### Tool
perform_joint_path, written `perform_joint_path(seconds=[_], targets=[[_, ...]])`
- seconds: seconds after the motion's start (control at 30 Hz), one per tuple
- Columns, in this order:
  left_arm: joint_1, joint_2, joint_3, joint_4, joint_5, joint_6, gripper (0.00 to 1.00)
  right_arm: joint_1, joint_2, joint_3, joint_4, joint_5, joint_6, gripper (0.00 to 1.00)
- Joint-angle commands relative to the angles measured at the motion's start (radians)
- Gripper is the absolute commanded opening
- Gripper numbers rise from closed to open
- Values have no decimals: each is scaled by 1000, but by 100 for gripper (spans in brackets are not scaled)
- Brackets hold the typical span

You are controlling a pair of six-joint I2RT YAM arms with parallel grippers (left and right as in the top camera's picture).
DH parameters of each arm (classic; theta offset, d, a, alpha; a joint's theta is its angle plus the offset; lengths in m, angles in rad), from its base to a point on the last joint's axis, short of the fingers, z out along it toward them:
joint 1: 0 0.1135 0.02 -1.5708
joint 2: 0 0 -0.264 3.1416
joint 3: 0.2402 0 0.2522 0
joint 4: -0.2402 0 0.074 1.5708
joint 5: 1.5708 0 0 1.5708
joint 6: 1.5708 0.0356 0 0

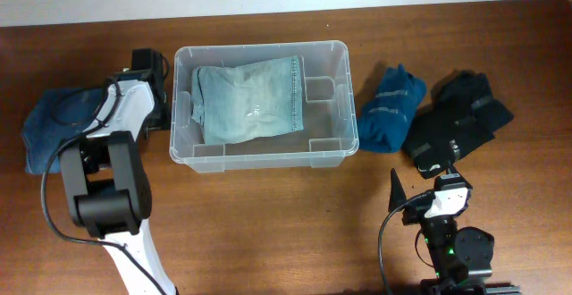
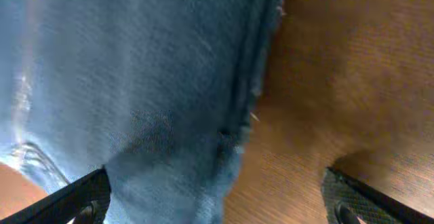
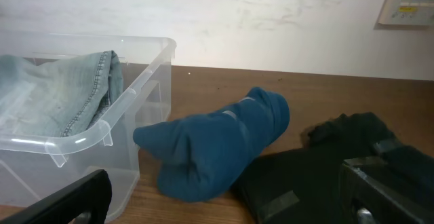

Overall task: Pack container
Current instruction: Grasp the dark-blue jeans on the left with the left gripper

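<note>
Much bare wood shows between my left gripper's fingers. Next, my left gripper shifts to the left in the overhead view, onto the denim garment's edge [image 2: 229, 146], and closes.
The clear plastic container [image 1: 335, 71] stands mid-table with folded light-blue jeans [image 1: 246, 103] lying in it; it also shows in the right wrist view [image 3: 88, 139]. A dark blue denim garment [image 1: 49, 125] lies on the table to its left. My left gripper [image 1: 150, 80] is open, low over that garment's edge [image 2: 135, 102], with cloth and bare wood between its fingers [image 2: 217, 203]. My right gripper [image 1: 418, 189] is open and empty near the front edge [image 3: 224, 207], facing a teal garment [image 3: 217, 142] and a black garment [image 3: 325, 170].
The teal garment [image 1: 391, 107] lies just right of the container, touching the black garment [image 1: 456, 116] further right. A wall runs behind the table. Cables trail from both arms near the front.
</note>
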Motion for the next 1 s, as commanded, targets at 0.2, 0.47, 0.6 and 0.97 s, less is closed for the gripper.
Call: perform_joint_path(seconds=[0.2, 0.47, 0.6, 0.97], targets=[[51, 163, -8, 87, -67, 16, 99, -8, -6, -8, 0, 9, -4, 98], [60, 182, -7, 76, -66, 16, 58, -8, -6, -8, 0, 9, -4, 98], [57, 182, 21, 23, -16, 16, 29, -8, -6, -8, 0, 9, -4, 99], [56, 175, 687, -602, 238, 16, 1, -8, -6, -8, 0, 9, -4, 98]])
